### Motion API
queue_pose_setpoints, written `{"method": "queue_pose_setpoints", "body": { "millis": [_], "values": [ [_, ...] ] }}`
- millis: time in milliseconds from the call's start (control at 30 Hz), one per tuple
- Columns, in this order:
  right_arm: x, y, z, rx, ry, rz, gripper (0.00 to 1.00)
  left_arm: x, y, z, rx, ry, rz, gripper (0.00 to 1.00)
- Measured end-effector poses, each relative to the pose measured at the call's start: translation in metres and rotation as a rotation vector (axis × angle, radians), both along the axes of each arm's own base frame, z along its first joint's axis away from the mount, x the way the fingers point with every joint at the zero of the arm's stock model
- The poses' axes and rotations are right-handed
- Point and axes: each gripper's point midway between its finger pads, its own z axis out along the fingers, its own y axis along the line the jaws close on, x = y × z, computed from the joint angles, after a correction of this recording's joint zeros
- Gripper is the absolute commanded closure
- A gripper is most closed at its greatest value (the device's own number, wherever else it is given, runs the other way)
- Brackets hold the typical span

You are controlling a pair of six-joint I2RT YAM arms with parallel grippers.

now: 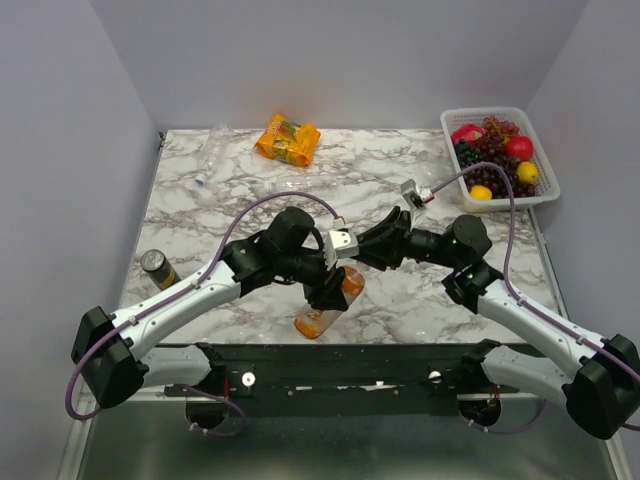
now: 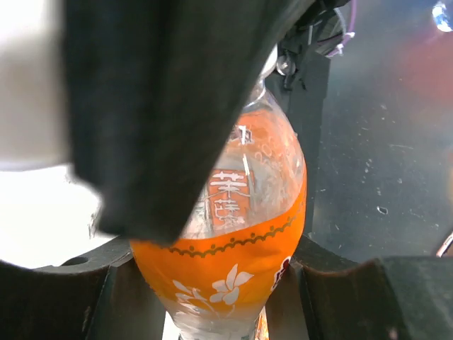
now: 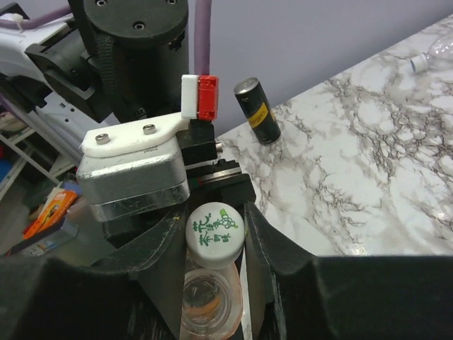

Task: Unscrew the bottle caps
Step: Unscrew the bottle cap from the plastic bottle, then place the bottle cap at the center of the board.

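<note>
Next, my right gripper will draw away, tilt its fingers downward, lower the cap to bare tabletop [image 1: 382, 279] near the middle of the table and release it, since the cap is off the bottle's opening.
The orange-labelled bottle [image 1: 320, 316] leans tilted above the table's near edge, and my left gripper [image 1: 330, 288] is shut round its lower body [image 2: 233, 241], its black fingers [image 2: 354, 297] pressing on both sides. From the right, my right gripper [image 1: 346, 250] reaches in at the bottle's top. The wrist view shows its fingers [image 3: 265, 241] shut on a white cap [image 3: 214, 234] with green print. That cap sits just off the bottle's open mouth [image 3: 210, 301]. A clear bottle [image 1: 210, 160] lies at the far left, its blue cap [image 3: 416, 65] in place.
An orange snack packet [image 1: 288, 138] lies at the back centre. A white basket of fruit [image 1: 545, 185] stands at the back right. A dark can [image 1: 158, 268] stands upright near the left edge. Both arms cross over the table's near middle.
</note>
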Motion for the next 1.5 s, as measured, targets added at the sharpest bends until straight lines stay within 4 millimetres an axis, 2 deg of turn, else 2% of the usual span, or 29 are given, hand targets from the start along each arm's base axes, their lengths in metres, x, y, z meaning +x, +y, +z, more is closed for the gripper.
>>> {"method": "queue_pose_setpoints", "body": {
  "millis": [167,267,500,600,667,767,900,1033,1167,1500],
  "values": [
    [0.001,-0.013,0.005,-0.008,-0.038,-0.036,0.81,0.001,-0.001,0.005,-0.028,0.004,-0.007,0.61],
    [0.015,-0.028,0.003,-0.028,-0.037,-0.124,0.81,0.005,-0.002,0.009,-0.044,-0.009,0.001,0.61],
    [0.05,-0.066,-0.019,-0.126,0.039,-0.405,0.81,0.012,-0.003,0.015,-0.06,-0.048,0.028,0.63],
    [0.061,-0.083,-0.027,-0.165,0.058,-0.526,0.8,0.031,0.003,0.012,-0.018,-0.103,0.134,0.64],
    [0.069,-0.092,-0.035,-0.192,0.073,-0.591,0.8,0.052,0.013,0.014,0.012,-0.18,0.254,0.63],
    [0.079,-0.101,-0.066,-0.252,0.128,-0.666,0.8,0.073,0.035,0.03,0.012,-0.29,0.414,0.62],
    [0.084,-0.107,-0.132,-0.397,0.239,-0.73,0.8,0.087,0.051,0.058,-0.039,-0.385,0.533,0.62],
    [0.08,-0.105,-0.182,-0.534,0.303,-0.759,0.79,0.096,0.054,0.055,-0.015,-0.401,0.577,0.62],
    [0.08,-0.106,-0.207,-0.607,0.327,-0.799,0.77,0.1,0.054,0.046,0.014,-0.396,0.588,0.62],
    [0.083,-0.103,-0.249,-0.707,0.36,-0.869,0.76,0.101,0.054,0.046,0.019,-0.398,0.593,0.61]
  ]
}}
